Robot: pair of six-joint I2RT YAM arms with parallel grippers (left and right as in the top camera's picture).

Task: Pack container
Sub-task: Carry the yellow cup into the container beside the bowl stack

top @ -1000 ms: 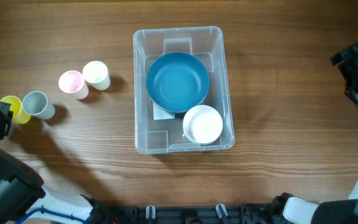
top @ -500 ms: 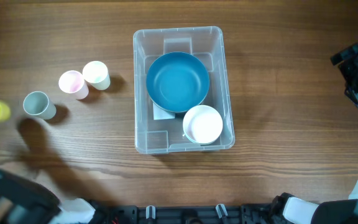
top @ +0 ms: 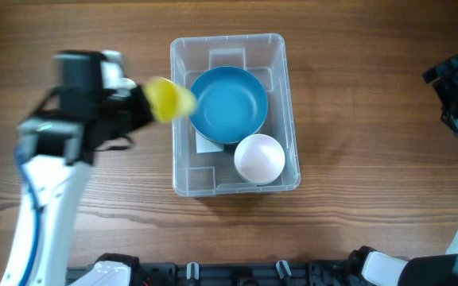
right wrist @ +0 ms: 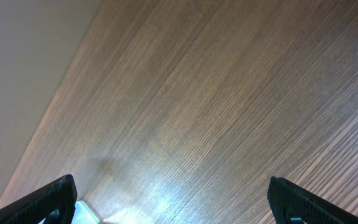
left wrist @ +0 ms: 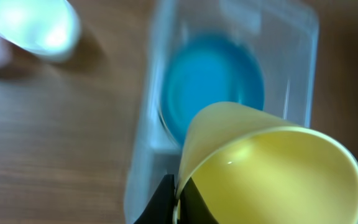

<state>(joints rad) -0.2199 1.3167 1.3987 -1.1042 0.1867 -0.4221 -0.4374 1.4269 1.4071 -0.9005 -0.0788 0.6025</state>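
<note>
The left gripper moves over the container's side, back and down next, to release the yellow cup (top: 170, 99) on the container's clear bottom beside the white bowl.
The clear plastic container (top: 183, 171) stands mid-table and holds a blue bowl (top: 227, 104) and a white bowl (top: 259, 158). My left gripper (top: 137, 107) is shut on the rim of a yellow cup (top: 170, 99) and holds it in the air at the container's left wall. In the left wrist view the fingers (left wrist: 176, 202) pinch the yellow cup's (left wrist: 272, 168) wall, with the blurred container (left wrist: 143, 155) and blue bowl (left wrist: 213, 84) below. My right gripper (top: 456, 99) is open and empty at the far right edge; its wrist view shows only bare wood between the fingers (right wrist: 173, 199).
A pale cup (left wrist: 33, 28) stands on the table left of the container in the left wrist view; my left arm hides the other cups in the overhead view.
My left gripper has lifted the yellow cup from the far left and swung it fast to the right, up to the container's left wall. The right arm has not moved.
</note>
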